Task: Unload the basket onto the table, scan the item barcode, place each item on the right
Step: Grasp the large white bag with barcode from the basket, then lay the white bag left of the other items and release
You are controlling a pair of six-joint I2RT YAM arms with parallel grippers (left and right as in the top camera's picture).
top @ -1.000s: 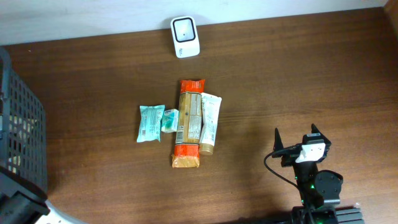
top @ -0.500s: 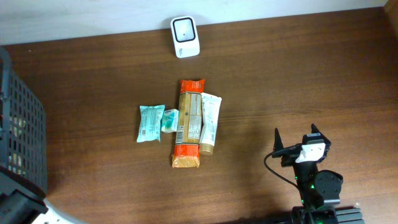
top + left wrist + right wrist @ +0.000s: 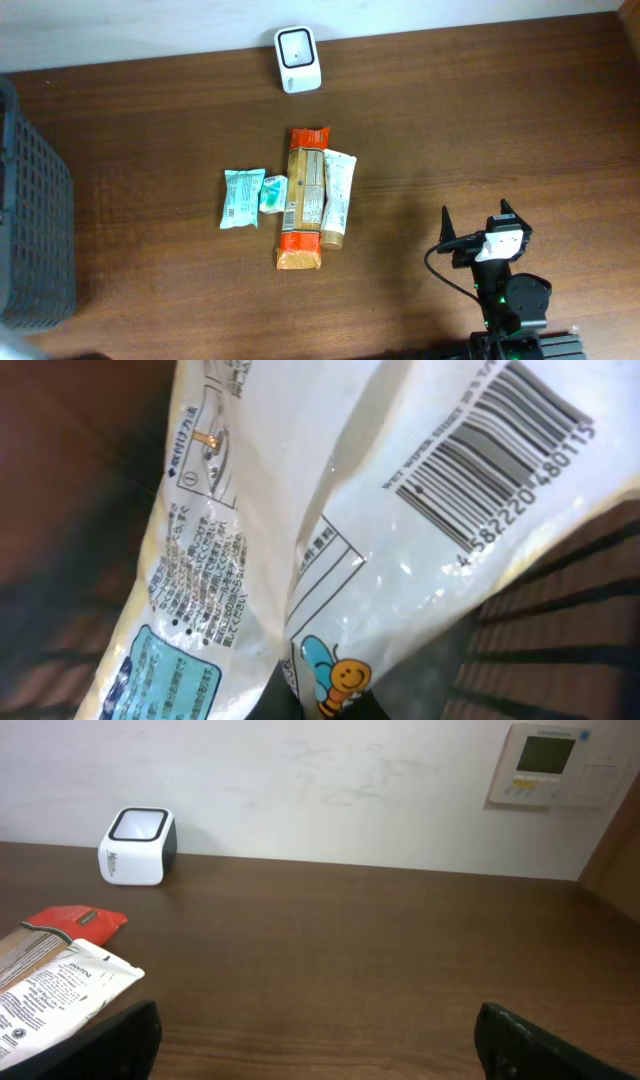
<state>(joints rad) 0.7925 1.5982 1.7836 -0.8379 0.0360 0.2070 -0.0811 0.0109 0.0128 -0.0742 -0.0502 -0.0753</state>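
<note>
I will next lift my left gripper clear of the basket, carry the white packet over and lower it beside the teal packet, because the table is bare there.
A white packet (image 3: 300,530) fills the left wrist view; its barcode (image 3: 495,455) faces the camera at the upper right and a bee drawing sits near the bottom. My left gripper (image 3: 325,708) is shut on the packet's lower edge and is out of the overhead view. The white scanner (image 3: 298,59) stands at the table's far edge and also shows in the right wrist view as the scanner (image 3: 138,846). My right gripper (image 3: 480,222) rests at the front right, open and holding nothing, its dark fingertips (image 3: 110,1040) wide apart.
Mid-table lie a teal packet (image 3: 242,198), a small teal packet (image 3: 272,193), a long orange-brown packet (image 3: 303,198) and a white tube (image 3: 338,198). A dark mesh basket (image 3: 35,240) stands at the left edge. A wall controller (image 3: 550,765) hangs behind.
The part of the left arm at the overhead view's bottom-left corner has moved and now shows as a blur, and the basket's look has changed. The right arm and the table items have not moved.
</note>
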